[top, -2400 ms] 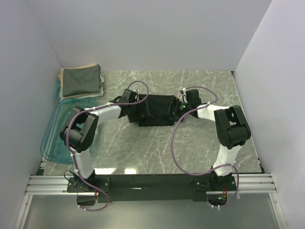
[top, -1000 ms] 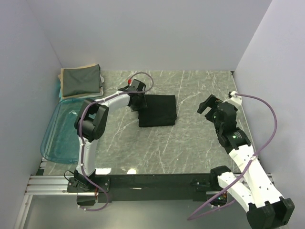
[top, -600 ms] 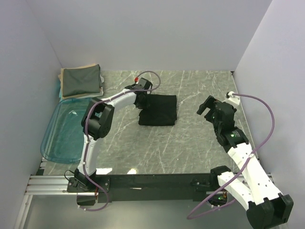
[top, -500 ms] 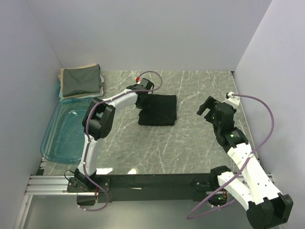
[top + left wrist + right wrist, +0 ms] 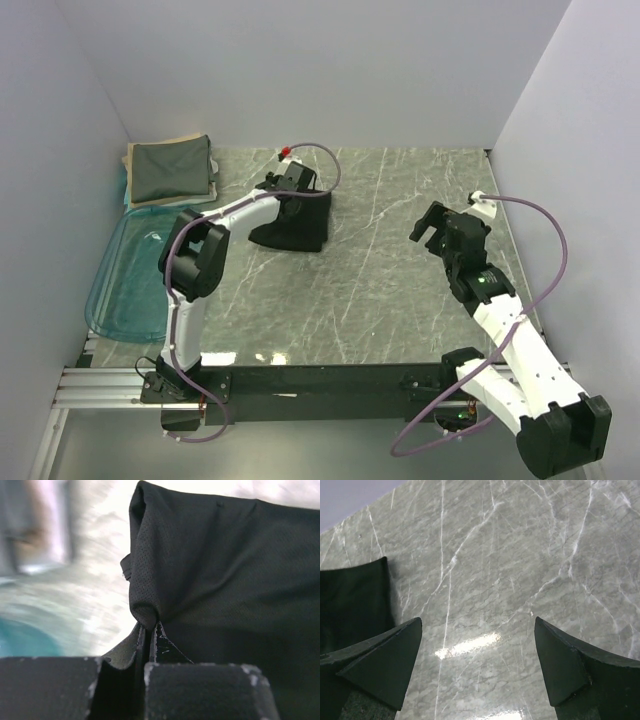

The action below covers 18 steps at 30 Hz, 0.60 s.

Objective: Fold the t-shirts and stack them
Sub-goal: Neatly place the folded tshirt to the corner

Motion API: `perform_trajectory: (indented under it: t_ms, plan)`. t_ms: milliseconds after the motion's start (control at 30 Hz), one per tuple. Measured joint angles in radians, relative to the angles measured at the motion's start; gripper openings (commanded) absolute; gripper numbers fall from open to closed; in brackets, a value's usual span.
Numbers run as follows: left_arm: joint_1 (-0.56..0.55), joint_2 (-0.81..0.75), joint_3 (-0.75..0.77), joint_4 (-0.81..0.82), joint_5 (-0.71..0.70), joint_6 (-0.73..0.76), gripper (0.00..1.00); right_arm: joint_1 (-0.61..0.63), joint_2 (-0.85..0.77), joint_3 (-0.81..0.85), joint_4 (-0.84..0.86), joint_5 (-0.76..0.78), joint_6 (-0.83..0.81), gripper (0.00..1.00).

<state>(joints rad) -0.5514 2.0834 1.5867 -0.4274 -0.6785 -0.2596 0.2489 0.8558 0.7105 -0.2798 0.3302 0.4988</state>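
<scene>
I will carry the folded black t-shirt with my left gripper over the dark grey-green t-shirt and release it, since that one lies to the gripper's left in the top view.
The folded black t-shirt hangs partly lifted off the marble table, bunched under my left gripper, which is shut on its edge. In the left wrist view the black t-shirt is pinched between the closed fingertips. Folded dark grey-green t-shirt lies on a beige t-shirt at the back left corner. My right gripper hovers open over the right side of the table, holding nothing; in its wrist view the right gripper spans bare marble, with the black t-shirt at far left.
A clear blue plastic tub sits along the table's left edge, in front of the folded stack. White walls close the table at the back and both sides. The marble table stretches between the two arms.
My left gripper closed on the black t-shirt's edge and pulled it up and leftward, so the flat rectangle is now bunched and raised. The right arm rose and moved over the right side of the table.
</scene>
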Motion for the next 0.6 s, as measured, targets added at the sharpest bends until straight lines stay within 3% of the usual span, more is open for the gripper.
perform_trajectory:
  t_ms: [133, 400, 600]
  plan:
    - [0.04, -0.002, 0.001, 0.064, -0.106, 0.139, 0.01, 0.0, 0.019, 0.0, 0.003, -0.008, -0.003, 0.98]
    - [0.209, -0.03, 0.001, 0.205, -0.117, 0.422, 0.01, 0.0, 0.028, 0.0, 0.008, -0.01, -0.012, 0.98]
    - [0.27, -0.061, 0.067, 0.247, -0.113, 0.579, 0.01, 0.0, 0.056, 0.0, 0.012, -0.01, -0.018, 0.98]
